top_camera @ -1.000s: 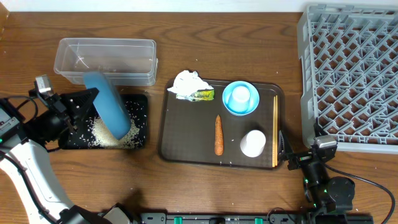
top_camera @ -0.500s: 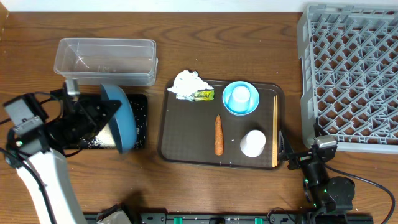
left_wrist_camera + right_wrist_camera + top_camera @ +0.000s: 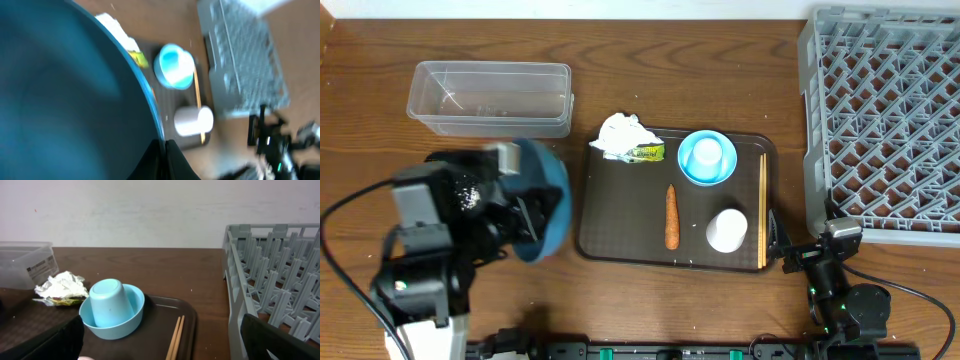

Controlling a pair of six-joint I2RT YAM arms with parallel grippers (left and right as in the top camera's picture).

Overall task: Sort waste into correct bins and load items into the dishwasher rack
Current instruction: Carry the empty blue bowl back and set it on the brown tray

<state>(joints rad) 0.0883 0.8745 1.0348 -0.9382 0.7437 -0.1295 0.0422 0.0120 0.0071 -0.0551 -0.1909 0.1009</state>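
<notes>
My left gripper is to swing over the brown tray next, to the empty spot between the tray's edge and the carrot. Then it needs to lower and level the bowl there.
My left gripper (image 3: 165, 161) is shut on the rim of the large teal-blue bowl (image 3: 546, 208), held tilted just left of the brown tray (image 3: 620, 240). The black tray (image 3: 444, 159) and its rice are mostly hidden under that arm. On the brown tray lie the tissue (image 3: 620, 133), the wrapper (image 3: 646, 152), the carrot (image 3: 671, 216), the white cup (image 3: 727, 229), the chopsticks (image 3: 762, 210) and the small light-blue bowl (image 3: 707, 158) with an upturned cup in it. My right gripper (image 3: 165, 345) is open and low by the tray's right edge, holding nothing.
The clear tub (image 3: 490, 96) stands at the back left. The grey dishwasher rack (image 3: 890, 120) fills the right side, its wall (image 3: 235, 280) close to my right gripper. The left arm's bulk covers the front left of the table.
The left arm swung right with the teal bowl, from above the black tray to beside the brown tray, and the bowl turned. The right arm stayed still.
</notes>
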